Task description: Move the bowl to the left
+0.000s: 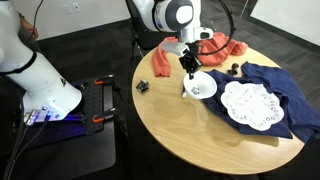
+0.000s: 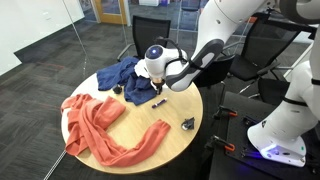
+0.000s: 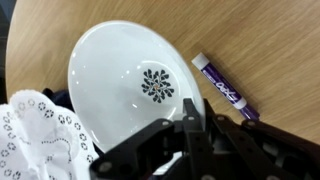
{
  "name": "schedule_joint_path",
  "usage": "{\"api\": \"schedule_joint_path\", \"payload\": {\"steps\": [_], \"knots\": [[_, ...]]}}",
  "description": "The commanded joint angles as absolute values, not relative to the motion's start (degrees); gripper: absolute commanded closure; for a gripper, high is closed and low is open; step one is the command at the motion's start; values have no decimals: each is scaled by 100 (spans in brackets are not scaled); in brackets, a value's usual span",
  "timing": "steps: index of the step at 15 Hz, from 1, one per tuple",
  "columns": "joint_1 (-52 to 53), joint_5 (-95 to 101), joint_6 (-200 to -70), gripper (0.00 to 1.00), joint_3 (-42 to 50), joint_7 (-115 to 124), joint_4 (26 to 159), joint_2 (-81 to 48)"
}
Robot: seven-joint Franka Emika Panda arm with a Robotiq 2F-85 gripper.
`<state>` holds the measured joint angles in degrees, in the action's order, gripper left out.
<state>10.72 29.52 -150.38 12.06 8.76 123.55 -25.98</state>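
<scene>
The gripper moves the bowl away from the doily onto the bare wood (image 2: 135, 109) beside the orange cloth next. It then releases the bowl's rim, because that spot is clear.
The small white bowl (image 1: 202, 89) with a dark speckled mark at its centre is held above the round wooden table (image 1: 190, 140), just left of the lace doily (image 1: 250, 105). In the wrist view the bowl (image 3: 130, 85) fills the middle. My gripper (image 1: 188, 73) holds the bowl's near rim. In the wrist view its fingers (image 3: 190, 128) are close together on that rim. In an exterior view the gripper (image 2: 158, 93) hides most of the bowl.
A purple marker (image 3: 225, 90) lies below the bowl. The doily (image 3: 35, 135) rests on a dark blue cloth (image 1: 290, 95). An orange cloth (image 2: 100, 125) lies across the table. A small dark object (image 1: 142, 86) sits near the table edge.
</scene>
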Motion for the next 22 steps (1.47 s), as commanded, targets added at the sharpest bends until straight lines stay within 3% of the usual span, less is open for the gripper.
{"api": "schedule_joint_path", "payload": {"steps": [1,22], "knots": [[1303,3445,-14971,98,1177,1078,12452,-2292],[1445,3677,-14818,98,-41,-773,11354,-3405]]}}
